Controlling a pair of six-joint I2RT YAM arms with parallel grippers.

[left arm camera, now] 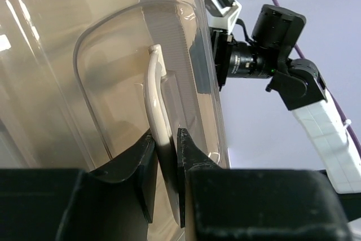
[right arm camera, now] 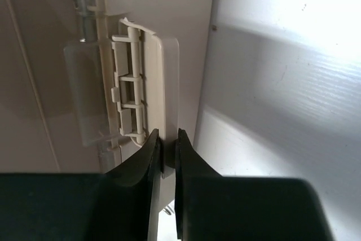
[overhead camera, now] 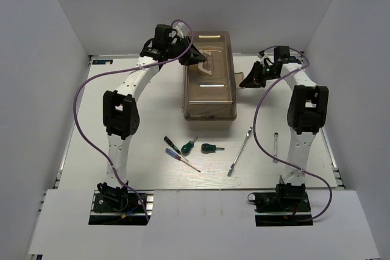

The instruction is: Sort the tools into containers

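The left gripper swings the lid's handle to the left in the top view, over the bare tabletop beside the toolbox, next. It releases the handle there, because the lid will stand open by then.
The tan toolbox with its translucent brown lid stands shut at the back middle of the table. My left gripper is shut on the lid's pale handle. My right gripper is shut on the toolbox's side latch. In front lie a black-handled screwdriver, a green-handled screwdriver, a stubby green screwdriver, a blue-handled screwdriver, a long slim wrench and a short wrench. The trays are hidden.
White walls close the table on the left, back and right. The arm bases sit at the near edge. Purple cables loop beside each arm.
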